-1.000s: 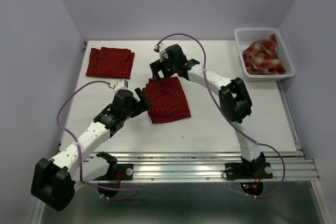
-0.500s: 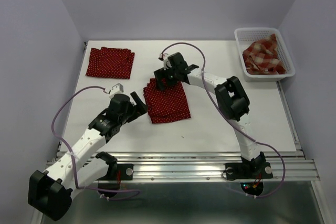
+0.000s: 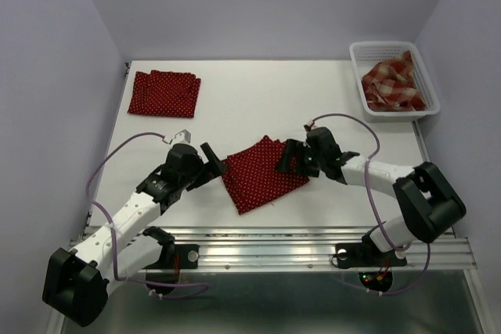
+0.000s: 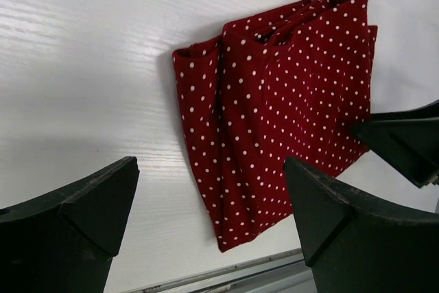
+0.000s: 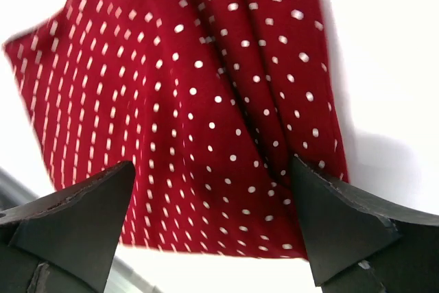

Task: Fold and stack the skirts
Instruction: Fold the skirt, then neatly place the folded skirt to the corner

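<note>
My left gripper comes down toward the right in the top view next, onto the central skirt's edge (image 3: 231, 179) (image 4: 209, 147) beside it, since its open fingers hover short of the skirt.
A folded dark red polka-dot skirt (image 3: 262, 171) lies skewed near the table's front edge. It also shows in the left wrist view (image 4: 274, 114) and the right wrist view (image 5: 192, 114). My left gripper (image 3: 215, 162) (image 4: 212, 217) is open and empty, just left of the skirt's left edge. My right gripper (image 3: 286, 160) (image 5: 212, 217) is open and empty, low over the skirt's right edge. A second folded polka-dot skirt (image 3: 164, 93) lies at the far left. The red-and-cream plaid skirt (image 3: 391, 84) is crumpled in the basket.
A white mesh basket (image 3: 357, 68) stands at the far right corner of the white table (image 3: 266, 99). The table's metal front rail (image 3: 282, 234) runs just below the central skirt. One black fingertip of the right gripper shows in the left wrist view (image 4: 405, 143).
My right arm swung from the skirt's far edge round to its right side. The central skirt slid nearer the front edge and turned askew. My left gripper stayed at its left edge.
</note>
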`<state>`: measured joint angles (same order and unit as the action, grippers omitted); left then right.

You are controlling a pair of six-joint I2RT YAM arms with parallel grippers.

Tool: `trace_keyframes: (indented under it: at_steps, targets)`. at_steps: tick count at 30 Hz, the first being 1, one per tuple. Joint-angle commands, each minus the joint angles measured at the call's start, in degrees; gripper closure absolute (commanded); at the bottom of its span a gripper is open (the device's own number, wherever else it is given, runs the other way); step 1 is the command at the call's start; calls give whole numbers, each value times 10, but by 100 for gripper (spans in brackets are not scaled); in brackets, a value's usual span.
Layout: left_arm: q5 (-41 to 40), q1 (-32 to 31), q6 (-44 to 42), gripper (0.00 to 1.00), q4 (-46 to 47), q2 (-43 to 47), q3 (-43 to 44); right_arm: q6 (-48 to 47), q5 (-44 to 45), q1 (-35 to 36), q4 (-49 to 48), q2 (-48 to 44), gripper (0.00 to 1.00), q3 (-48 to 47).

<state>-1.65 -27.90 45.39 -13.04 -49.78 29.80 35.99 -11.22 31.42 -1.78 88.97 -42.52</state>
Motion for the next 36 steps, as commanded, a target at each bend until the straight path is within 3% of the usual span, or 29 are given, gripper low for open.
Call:
trace_keyframes:
  at_steps: [1,5,11,19,21,24,27,28,30,31,32,33,34,36]
  targets:
    - [59,-2,0,1,54,-7,-37,88,-22,9,-46,-84,0,66]
    - [93,-7,10,1,94,-17,-67,81,21,9,-17,-172,0,80]
    - [122,-21,15,1,195,-55,-101,48,131,9,63,-199,0,52]
    - [130,-35,-14,1,238,-183,-76,37,139,9,69,-205,0,55]
    - [126,-37,-16,11,245,-220,-69,33,146,9,69,-210,0,58]
    - [132,-41,-20,15,262,-263,-62,28,158,9,71,-218,0,59]
    - [134,-47,-25,32,265,-303,-47,22,166,9,74,-223,0,58]
    - [133,-50,-28,46,265,-318,-40,19,168,9,76,-224,0,58]
    - [133,-51,-32,60,262,-330,-33,16,175,9,77,-228,0,58]
    - [133,-51,-33,69,260,-334,-30,15,176,9,78,-230,0,58]
    - [132,-51,-35,86,256,-339,-23,15,179,9,78,-230,0,57]
    - [126,-51,-36,93,247,-343,-19,12,184,9,80,-234,0,57]
    - [120,-51,-41,99,242,-345,-8,10,187,9,81,-235,0,58]
    - [108,-52,-53,100,222,-351,7,4,196,9,84,-239,0,58]
